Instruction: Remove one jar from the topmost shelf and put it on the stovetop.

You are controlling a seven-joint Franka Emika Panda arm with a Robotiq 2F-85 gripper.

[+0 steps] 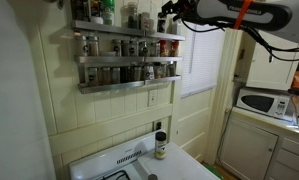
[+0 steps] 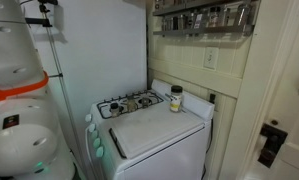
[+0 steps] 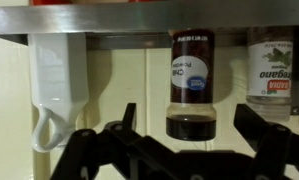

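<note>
My gripper moves outward toward the black cap (image 3: 191, 128) next, its open fingers on either side of the cap, because the cap still stands ahead of the fingers.
The wrist view stands upside down. In it the jar (image 3: 192, 85), glass with a black cap, dark contents and a white-blue label, stands on the topmost shelf (image 3: 89, 22). My gripper (image 3: 192, 135) is open, one finger on each side of the jar, and does not touch it. In an exterior view the gripper (image 1: 168, 17) is at the right end of the top tier (image 1: 119, 33) of the grey rack. The white stovetop (image 1: 179, 168) lies below and also shows in the other exterior view (image 2: 159, 128).
Several other jars fill all three tiers, one right beside the target (image 3: 276, 60). A black-capped jar with a pale label (image 1: 160, 146) (image 2: 175, 99) stands at the stove's back. A microwave (image 1: 264, 102) sits on a counter. The black burner grate (image 2: 131, 103) is at the stove's far end.
</note>
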